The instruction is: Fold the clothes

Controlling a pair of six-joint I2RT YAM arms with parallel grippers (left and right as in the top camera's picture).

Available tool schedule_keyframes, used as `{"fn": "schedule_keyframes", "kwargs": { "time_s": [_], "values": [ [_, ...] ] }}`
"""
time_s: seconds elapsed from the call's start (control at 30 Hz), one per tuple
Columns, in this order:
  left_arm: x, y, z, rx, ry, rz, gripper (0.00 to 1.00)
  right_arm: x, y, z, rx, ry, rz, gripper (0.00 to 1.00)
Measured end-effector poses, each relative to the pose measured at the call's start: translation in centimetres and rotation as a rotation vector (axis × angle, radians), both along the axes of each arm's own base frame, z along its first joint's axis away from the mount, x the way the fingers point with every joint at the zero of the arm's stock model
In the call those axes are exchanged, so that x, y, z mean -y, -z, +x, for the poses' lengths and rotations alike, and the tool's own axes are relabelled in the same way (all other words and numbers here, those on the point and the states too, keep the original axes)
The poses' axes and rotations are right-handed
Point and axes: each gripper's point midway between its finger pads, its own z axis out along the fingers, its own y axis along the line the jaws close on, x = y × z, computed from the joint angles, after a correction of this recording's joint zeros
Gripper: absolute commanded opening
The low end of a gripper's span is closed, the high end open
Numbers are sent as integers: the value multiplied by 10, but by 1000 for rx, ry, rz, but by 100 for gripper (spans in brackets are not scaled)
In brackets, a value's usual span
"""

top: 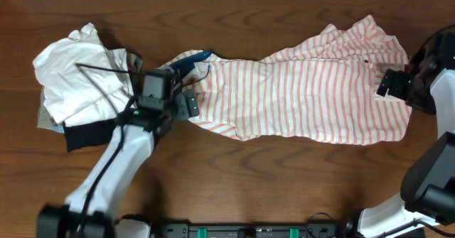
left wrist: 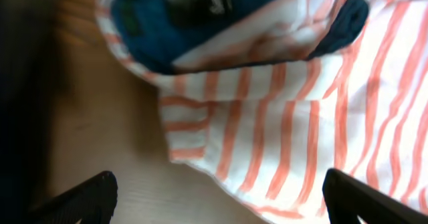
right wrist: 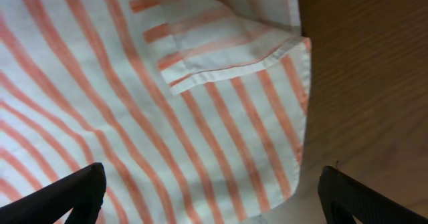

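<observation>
My left gripper is open just above the shirt's striped corner fold near the blue label patch, so it needs to lower its fingers onto that fold.
The white shirt with salmon-orange stripes lies spread across the middle and right of the table, rumpled, with its dark blue label patch at the left end. My left gripper is open just above the shirt's left edge. In the left wrist view the striped cloth and the blue patch lie ahead of its open fingers. My right gripper is open over the shirt's right end. In the right wrist view its fingers straddle a striped hem corner, holding nothing.
A pile of other garments sits at the left: a plain white one on top, with a black one and a beige one beneath. Bare wooden table runs along the front.
</observation>
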Motion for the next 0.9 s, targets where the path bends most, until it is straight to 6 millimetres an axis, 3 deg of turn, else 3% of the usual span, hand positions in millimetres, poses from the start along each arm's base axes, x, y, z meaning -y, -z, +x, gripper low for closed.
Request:
{"fn": "schedule_keyframes", "kwargs": {
  "time_s": [0.17, 0.3, 0.57, 0.63, 0.67, 0.7, 0.73, 0.77, 0.9],
  "values": [
    [14, 37, 10, -69, 27, -79, 98, -4, 1, -3, -9, 0, 20, 99],
    [13, 56, 8, -127, 19, -105, 98, -6, 2, -5, -19, 0, 28, 99],
    [11, 66, 13, -130, 12, -127, 97, -6, 2, -6, -23, 1, 32, 99],
    [12, 70, 13, -139, 6, -131, 73, -6, 2, -6, -24, 2, 33, 99],
    [12, 72, 12, -147, 5, -133, 54, -7, 2, -7, -25, 2, 34, 99],
    [12, 74, 11, -154, 1, -139, 41, -7, 2, -7, -25, 2, 35, 99],
    [14, 75, 10, -161, 7, -150, 20, -7, 2, -7, -26, 2, 35, 99],
    [17, 76, 9, -168, 12, -162, 6, -7, 2, -7, -28, 2, 36, 99],
    [27, 75, 4, -191, 40, -218, 6, -9, 3, -13, -50, 3, 45, 95]
  ]
}}
